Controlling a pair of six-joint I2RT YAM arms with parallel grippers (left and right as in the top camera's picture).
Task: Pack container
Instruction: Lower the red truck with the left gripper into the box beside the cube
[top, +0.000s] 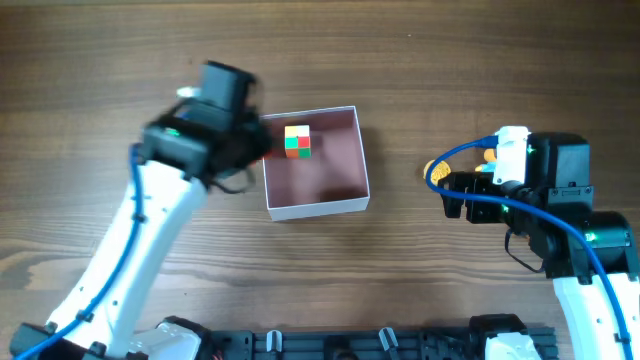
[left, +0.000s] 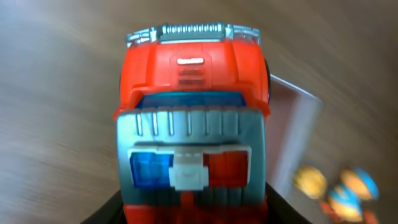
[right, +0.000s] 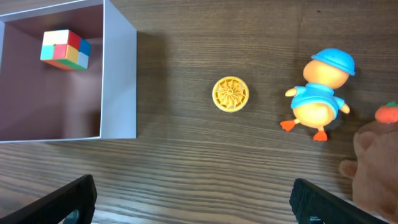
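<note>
Next, my left gripper crosses to the container's free pink bottom beside the cube, below the gripper and to its right in the overhead view. Then it lowers and releases the truck.
The container (top: 318, 208) is a shallow square box with white walls and a pink inside, at the table's middle. A multicoloured cube (top: 297, 141) lies in its far left corner. My left gripper (top: 250, 148) is at the box's left wall, shut on a red toy truck (left: 193, 81) with a grey roof and a blue-and-red light bar. The box wall (left: 298, 118) shows to the truck's right. My right gripper (right: 193, 205) is open and empty over bare wood, right of the container (right: 118, 81) and the cube (right: 65, 48).
A yellow disc (right: 231, 94) lies right of the box. A toy duck (right: 320, 93) in blue clothes and hat lies beyond it. A brown plush (right: 376, 162) with an orange piece (right: 387, 112) is at the far right. The disc also shows in the overhead view (top: 437, 172).
</note>
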